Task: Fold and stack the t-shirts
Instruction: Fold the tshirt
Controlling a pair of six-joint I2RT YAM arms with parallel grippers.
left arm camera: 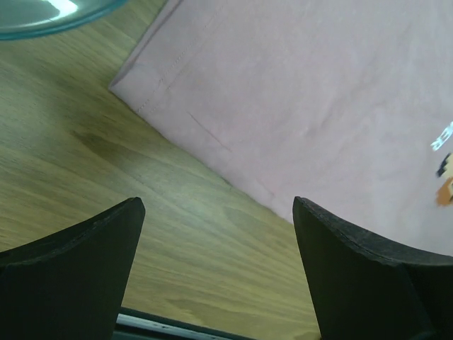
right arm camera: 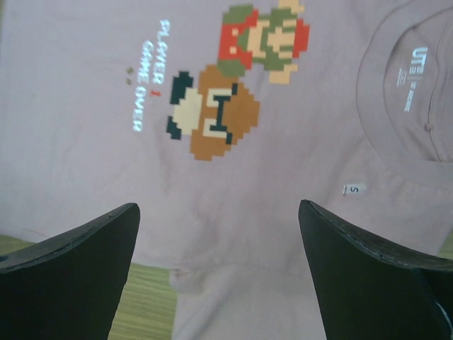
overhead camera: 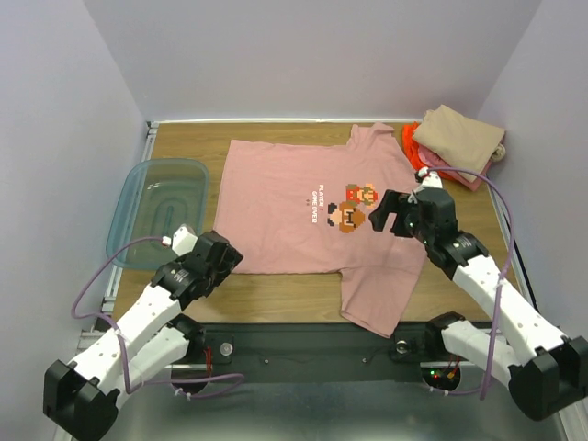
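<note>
The left gripper should next move down to its left in the wrist view to close, because the shirt's hem corner by the bin [left arm camera: 122, 89] lies flat below it there.
A dusty-pink t-shirt [overhead camera: 294, 207] with a pixel cartoon print and white text lies spread flat on the wooden table, collar to the right, one sleeve hanging toward the near edge. It also shows in the left wrist view [left arm camera: 311, 106] and the right wrist view [right arm camera: 212, 212]. My left gripper [overhead camera: 220, 262] is open and empty over bare wood beside the shirt's near left hem corner. My right gripper [overhead camera: 390, 216] is open and empty above the shirt's chest, near the print. Folded tan [overhead camera: 459, 136], pink [overhead camera: 464, 176] and orange [overhead camera: 411, 142] shirts are stacked at the far right.
A clear teal plastic bin [overhead camera: 156, 209] sits at the left of the table [overhead camera: 276, 294]; its rim shows in the left wrist view [left arm camera: 42, 18]. Lilac walls enclose the table on three sides. A dark rail runs along the near edge.
</note>
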